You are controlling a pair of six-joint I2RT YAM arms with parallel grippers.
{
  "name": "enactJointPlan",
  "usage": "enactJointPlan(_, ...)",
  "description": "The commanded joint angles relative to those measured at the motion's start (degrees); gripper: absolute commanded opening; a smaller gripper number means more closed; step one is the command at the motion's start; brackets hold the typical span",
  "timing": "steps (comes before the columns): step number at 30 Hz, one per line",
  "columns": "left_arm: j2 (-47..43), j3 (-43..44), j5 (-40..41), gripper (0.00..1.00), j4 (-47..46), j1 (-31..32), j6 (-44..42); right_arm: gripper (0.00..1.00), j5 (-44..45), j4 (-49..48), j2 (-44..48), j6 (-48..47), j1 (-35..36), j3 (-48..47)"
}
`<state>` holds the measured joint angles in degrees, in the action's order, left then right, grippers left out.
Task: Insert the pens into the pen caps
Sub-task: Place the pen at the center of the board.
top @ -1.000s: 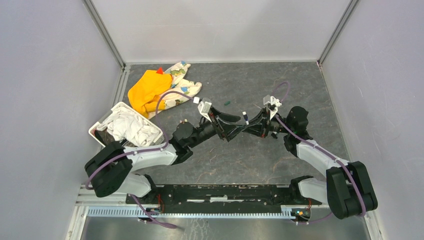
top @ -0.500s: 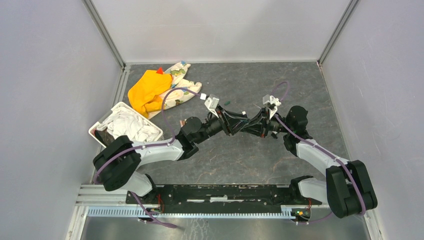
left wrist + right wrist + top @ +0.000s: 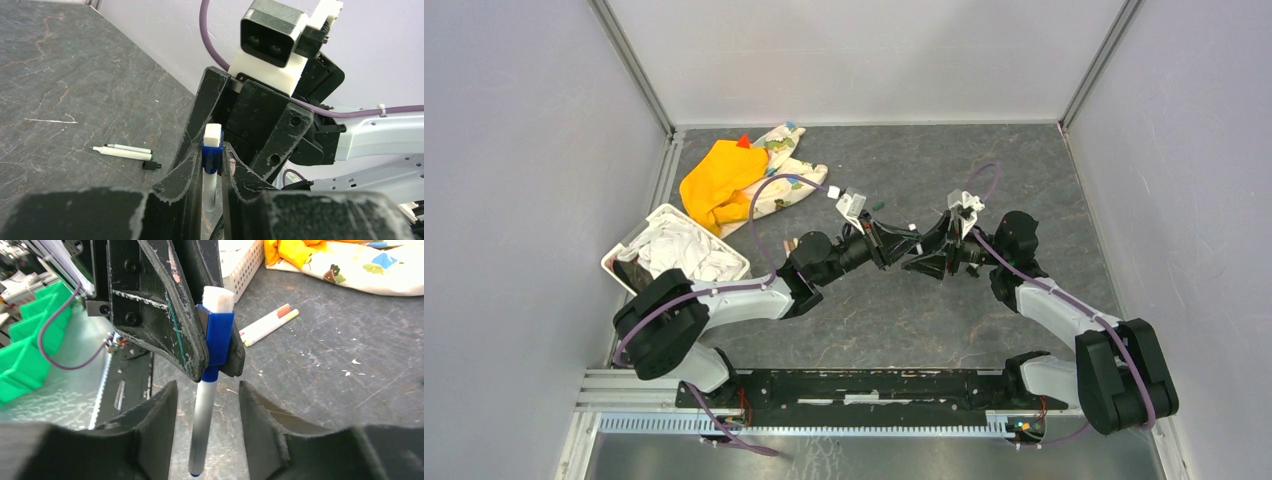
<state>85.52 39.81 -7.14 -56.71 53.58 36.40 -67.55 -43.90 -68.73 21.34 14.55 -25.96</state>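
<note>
The robot should move its left gripper to the left in the top view and down beside the yellow-tipped pen to let go there, because the blue cap [image 3: 219,337] is on.
A white-barrelled pen [image 3: 202,425] with a blue pen cap [image 3: 219,337] on it hangs upright between the two arms, above mid-table. My left gripper [image 3: 212,150] is shut on that blue cap [image 3: 211,156], and the barrel [image 3: 210,187] drops down between its fingers. My right gripper [image 3: 207,395] is open, its fingers either side of the barrel without touching it. Both grippers meet in the top view, left [image 3: 892,243] and right [image 3: 927,256]. Two more pens [image 3: 122,150] and a small black cap [image 3: 151,165] lie on the table.
Three pens with orange, brown and yellow tips [image 3: 270,324] lie near a white basket [image 3: 629,245] of white cloth at the left. An orange cloth [image 3: 719,180] and a patterned cloth [image 3: 796,165] sit at the back left. A dark green cap [image 3: 877,205] lies behind the grippers.
My left gripper has come in to the right gripper and closed on the blue cap. My right gripper has opened and let go of the pen barrel.
</note>
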Motion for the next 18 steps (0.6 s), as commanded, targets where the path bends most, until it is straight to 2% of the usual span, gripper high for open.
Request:
enactJointPlan(1, -0.9, 0.8, 0.47, 0.02, 0.29, -0.03, -1.16, 0.6, 0.07, 1.35, 0.5, -2.65, 0.24, -2.64)
enactJointPlan(4, -2.57, -0.62, 1.7, 0.02, 2.46, -0.5, -0.91, 0.69, 0.15, 6.67, 0.76, -7.11, 0.18, -3.9)
enactJointPlan(9, -6.5, -3.35, 4.58, 0.02, 9.46, -1.81, -1.15, 0.75, 1.18, 22.86, 0.45, -20.77, 0.2, -8.86)
enactJointPlan(14, -11.39, -4.41, 10.68, 0.02, 25.46, -2.51, -3.31, 0.78, 4.82, 38.21, 0.5, -36.19, -0.2, -13.97)
enactJointPlan(18, -14.97, -4.1, 21.74, 0.02, 40.74, -2.61, -2.33, 0.79, 5.56, 39.26, 1.05, -37.25, -1.65, -14.17)
